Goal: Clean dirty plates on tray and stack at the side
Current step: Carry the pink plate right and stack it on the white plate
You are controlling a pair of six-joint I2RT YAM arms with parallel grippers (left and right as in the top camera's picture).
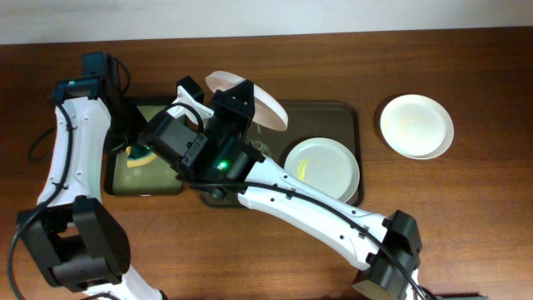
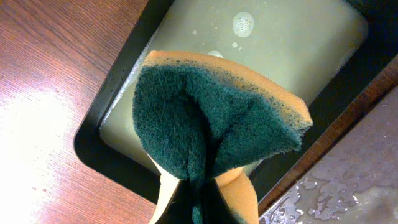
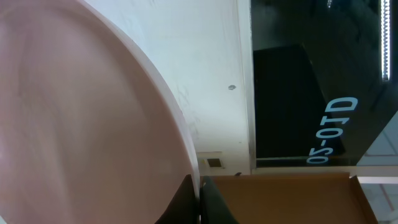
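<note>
The third plate [image 1: 416, 127] lies at the side, so my right gripper next needs to swing past the brown tray, turn the tilted plate flat and lower it onto that one.
My right gripper [image 1: 250, 104] is shut on the rim of a pink plate [image 1: 271, 104] and holds it tilted on edge above the left part of the dark brown tray [image 1: 354, 117]. In the right wrist view the plate [image 3: 81, 112] fills the left side, its rim pinched between my fingers [image 3: 200, 193]. A second plate [image 1: 325, 167] with a yellowish smear lies on the tray's right part. A third plate [image 1: 416, 125] lies on the table at the right. My left gripper [image 2: 202, 208] is shut on a green-and-orange sponge [image 2: 211, 118] above the small black tray.
The small black tray [image 1: 125, 179] with soapy greenish water stands left of the brown tray; it also shows in the left wrist view [image 2: 112, 93]. The brown tray's wet floor [image 2: 354, 180] shows at the lower right there. Wooden table all around.
</note>
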